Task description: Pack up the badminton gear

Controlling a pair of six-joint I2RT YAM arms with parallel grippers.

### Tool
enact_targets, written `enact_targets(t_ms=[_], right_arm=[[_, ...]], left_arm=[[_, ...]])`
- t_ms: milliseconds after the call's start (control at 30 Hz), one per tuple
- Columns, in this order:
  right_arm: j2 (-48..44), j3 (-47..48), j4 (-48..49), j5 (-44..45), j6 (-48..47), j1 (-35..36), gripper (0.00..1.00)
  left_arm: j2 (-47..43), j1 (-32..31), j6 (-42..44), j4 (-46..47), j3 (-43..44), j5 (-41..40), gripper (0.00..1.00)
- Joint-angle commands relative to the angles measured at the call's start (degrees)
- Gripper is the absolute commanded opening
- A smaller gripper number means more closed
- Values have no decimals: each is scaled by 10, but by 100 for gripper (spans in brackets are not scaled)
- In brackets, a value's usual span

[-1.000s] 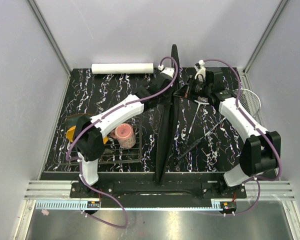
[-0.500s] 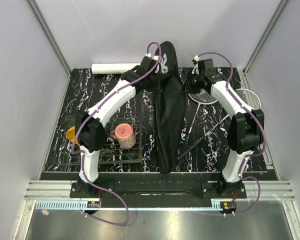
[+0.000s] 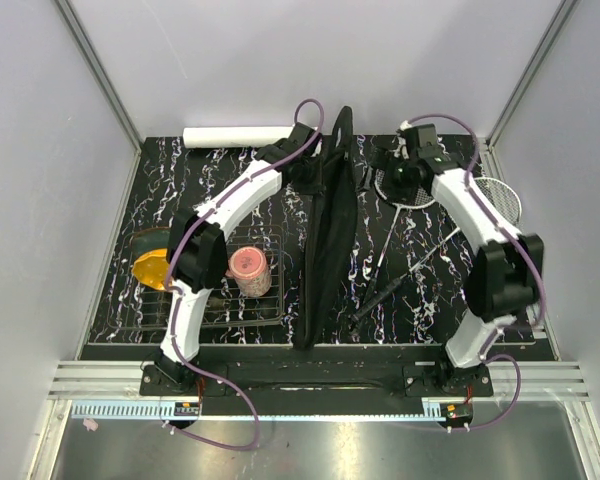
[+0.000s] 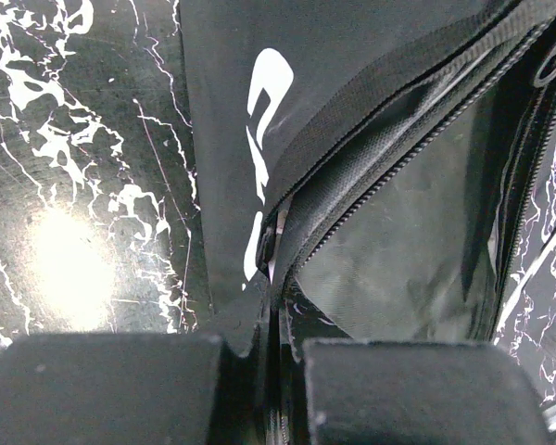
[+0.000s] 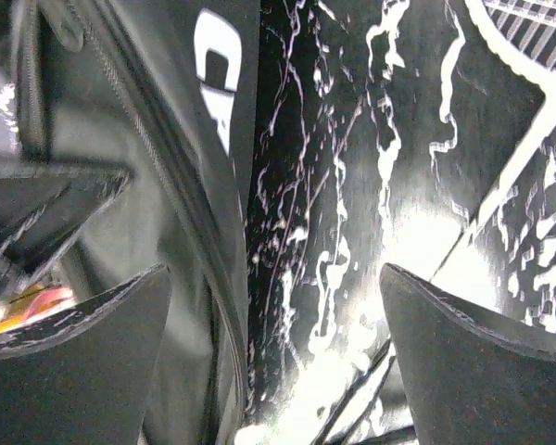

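Observation:
The second racket's thin shaft is uncovered near its head. I should move my right gripper back, toward the right in the top view and down onto the shaft there.
The long black bag (image 3: pixel 325 240) lies down the middle of the table, its far end raised. My left gripper (image 3: pixel 313 172) is shut on the bag's zipper edge (image 4: pixel 276 278), the dark fingers (image 4: pixel 120 389) pinching the fabric, and the zipper runs open beyond them. To the right of the bag my right gripper (image 3: pixel 378 172) hangs open over the tabletop with nothing in it. Its fingers (image 5: pixel 83 343) stand wide apart beside the bag (image 5: pixel 148 139). One racket head (image 3: pixel 408 187) lies under the right wrist, and a second racket (image 3: pixel 498 200) lies further right. A white tube (image 3: pixel 245 135) lies at the back left.
A pink cup (image 3: pixel 248 270) sits on a wire rack (image 3: pixel 235 310) at the front left, with a yellow-black object (image 3: pixel 150 265) beside it. Racket shafts (image 3: pixel 385 250) cross the table right of the bag. Grey walls close in the back and sides.
The right gripper has opened and let go of the bag's edge. The bag, spread wide half a second ago, has fallen narrow again. The left arm still holds its side.

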Motion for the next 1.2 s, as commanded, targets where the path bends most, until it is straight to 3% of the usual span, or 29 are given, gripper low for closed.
enact_targets(t_ms=[0, 167, 367, 500, 600, 733, 967, 1100, 1167], right_arm=[[-186, -105, 9, 10, 67, -20, 100], [-300, -272, 23, 25, 150, -123, 100], [-284, -379, 99, -16, 162, -228, 89], [-233, -449, 238, -110, 198, -303, 76], [-181, -453, 305, -130, 216, -319, 71], [-119, -443, 334, -119, 223, -332, 70], [-42, -412, 382, -97, 222, -333, 68], [-46, -422, 411, -87, 212, -332, 54], [-49, -420, 412, -80, 205, -332, 42]], left_arm=[[1, 5, -25, 20, 21, -40, 0], [1, -2, -45, 31, 20, -38, 0], [9, -23, -62, 38, 30, -64, 0], [11, -32, -70, 51, 24, -93, 0], [5, -38, -71, 64, 15, -121, 0], [-13, -44, -74, 113, -22, -137, 0], [-6, -46, -88, 119, -25, -150, 0], [-4, -47, -78, 119, -29, -197, 0], [-1, -48, -74, 120, -29, -210, 0]])
